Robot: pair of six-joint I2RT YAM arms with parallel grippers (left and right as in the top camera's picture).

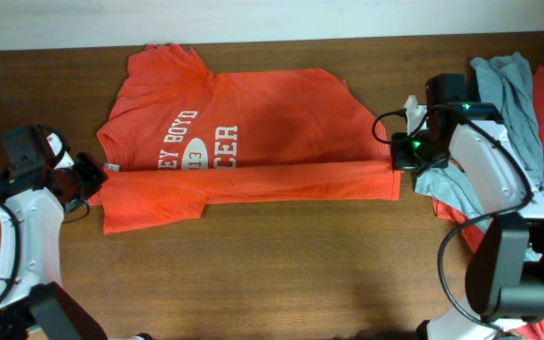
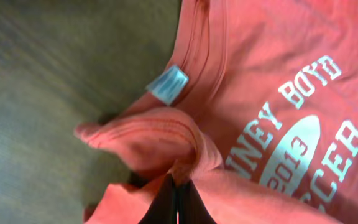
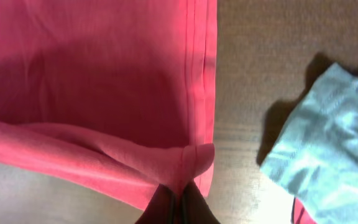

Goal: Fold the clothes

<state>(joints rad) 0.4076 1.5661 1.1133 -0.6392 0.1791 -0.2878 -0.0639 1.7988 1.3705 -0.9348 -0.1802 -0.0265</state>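
Observation:
My right gripper moves the folded hem corner slightly outward and toward the white print next, over the shirt's body, since the cloth beyond the shirt's band lies uncovered.
An orange-red T-shirt with white soccer print lies spread on the wooden table, its near long edge folded up into a band. At the shirt's left end, by the neck and shoulder, my left gripper is shut on the cloth; the left wrist view shows the fingertips pinching a bunched fold below the collar tag. My right gripper is shut on the folded hem corner at the right end. More clothes, grey-blue and orange-red, lie piled at the far right.
The grey-blue shirt lies on the wood just right of the pinched hem. The right arm reaches across the pile. The table's far edge meets a pale wall behind the shirt.

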